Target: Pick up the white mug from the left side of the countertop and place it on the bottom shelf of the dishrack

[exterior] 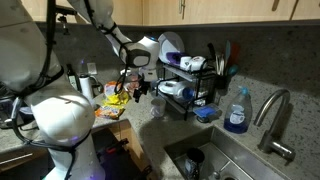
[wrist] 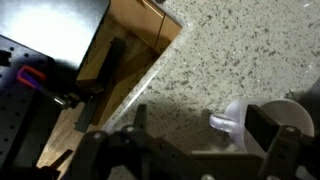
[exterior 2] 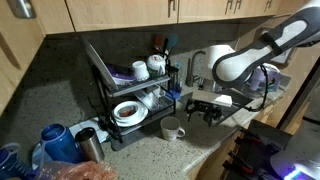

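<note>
The gripper lowers and shifts toward the white mug next, bringing the open fingers astride the mug's rim beside the handle, since they span empty counter.
The white mug stands upright on the speckled granite countertop in front of the black wire dishrack; it also shows in an exterior view. My gripper is open and empty, well above the counter, higher than the mug. In the wrist view the mug with its handle sits at the right, by the right finger, and partly hidden by it. The open gripper spans bare counter next to it. The rack holds plates, a white cup and dark utensils.
A blue soap bottle, a faucet and the steel sink lie beyond the rack. Colourful packets lie on the counter by the arm. Blue containers and a steel cup stand near the rack. The counter edge runs close.
</note>
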Available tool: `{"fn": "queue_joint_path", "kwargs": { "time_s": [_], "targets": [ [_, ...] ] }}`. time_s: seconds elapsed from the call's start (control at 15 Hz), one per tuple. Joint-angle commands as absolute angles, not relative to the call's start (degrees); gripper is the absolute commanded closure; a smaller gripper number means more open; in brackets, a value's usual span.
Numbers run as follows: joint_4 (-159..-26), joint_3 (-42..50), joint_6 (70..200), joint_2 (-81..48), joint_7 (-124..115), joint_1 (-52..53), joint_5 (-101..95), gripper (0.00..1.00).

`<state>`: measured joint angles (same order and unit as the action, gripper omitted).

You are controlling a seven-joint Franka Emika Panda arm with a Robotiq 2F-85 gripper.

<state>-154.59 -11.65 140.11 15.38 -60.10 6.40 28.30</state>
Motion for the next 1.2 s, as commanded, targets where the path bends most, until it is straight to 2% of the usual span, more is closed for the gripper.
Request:
{"fn": "queue_joint_path", "kwargs": {
  "time_s": [0.0, 0.6, 1.13],
  "targets": [
    [-150.26, -9.56, 143.91, 8.78, -53.37, 6.78, 27.3, 0.0],
    [-144.98, -9.0, 148.37, -0.51, -46.44, 6.66, 17.63, 0.0],
    [-144.2, -7.94, 162.4, -8.33, -49.06, 7.61, 16.0, 0.0]
  ]
}}
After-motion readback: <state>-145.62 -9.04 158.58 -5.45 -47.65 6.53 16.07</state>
